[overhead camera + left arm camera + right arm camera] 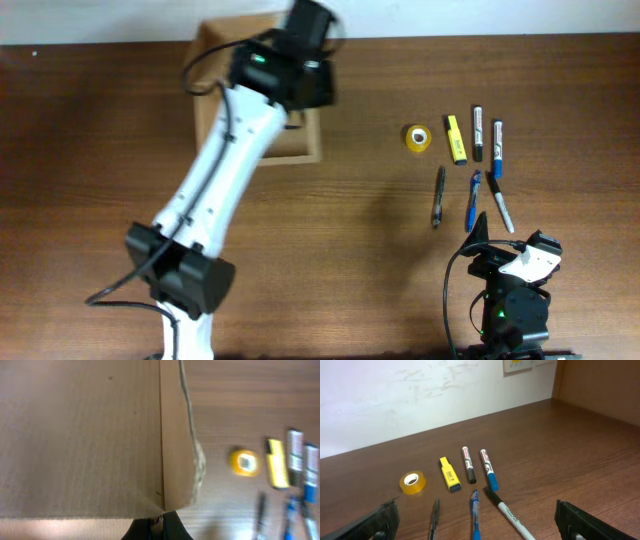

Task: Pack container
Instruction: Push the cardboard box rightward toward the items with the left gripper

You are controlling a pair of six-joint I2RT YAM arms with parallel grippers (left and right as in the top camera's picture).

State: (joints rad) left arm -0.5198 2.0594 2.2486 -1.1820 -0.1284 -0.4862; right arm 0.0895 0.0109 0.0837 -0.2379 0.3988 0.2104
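My left gripper carries the box toward the yellow tape roll and down onto bare wood [362, 135] [214, 466] next, since the box hangs above the table, short of the roll.
The tan cardboard container [306, 150] stands at the back of the table, mostly hidden under my left arm. In the left wrist view its flat brown panel [80, 435] fills the left side. My left gripper [159, 527] is shut on the panel's lower edge at a corner; in the overhead view it sits over the box [305, 95]. My right gripper [480, 525] is wide open and empty, low near the table's front right [505, 245], just short of the pens.
Right of the box lie a yellow tape roll [417, 138], a yellow highlighter [456, 139], a black marker [477, 133], a blue marker [497, 148], a dark pen [438, 196], a blue pen [473, 200] and a white marker [499, 206].
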